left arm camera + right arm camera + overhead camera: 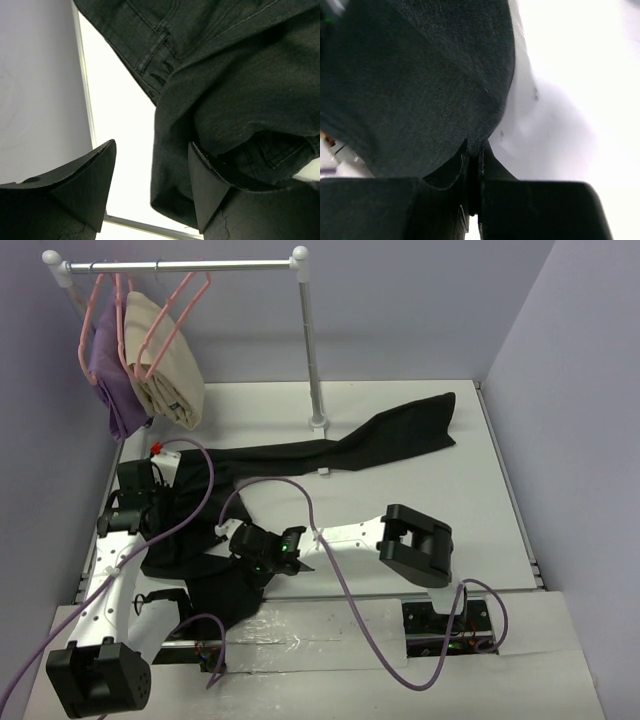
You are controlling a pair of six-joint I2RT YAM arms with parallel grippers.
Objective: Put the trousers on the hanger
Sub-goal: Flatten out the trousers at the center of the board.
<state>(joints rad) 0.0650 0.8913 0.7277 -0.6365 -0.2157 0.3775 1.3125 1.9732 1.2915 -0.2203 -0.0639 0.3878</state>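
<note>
The outstretched trouser leg's end lies to my right gripper's right in the top view, so I will sweep that gripper outward and across to release the trousers' fold beside that end.
The black trousers lie across the table, one leg reaching to the far right, the other folded to the near left, and the waist bunched at the left. My left gripper is open at the waist end; in the left wrist view a folded edge of the trousers lies between the fingers, against the right finger. My right gripper is shut on a fold of the trousers, as the right wrist view shows. An empty pink hanger hangs on the rail beside the beige garment.
The clothes rail stands on a white post whose foot is beside the trousers. A purple garment and a beige garment hang on other pink hangers. The table's raised left edge and the wall are close to my left gripper.
</note>
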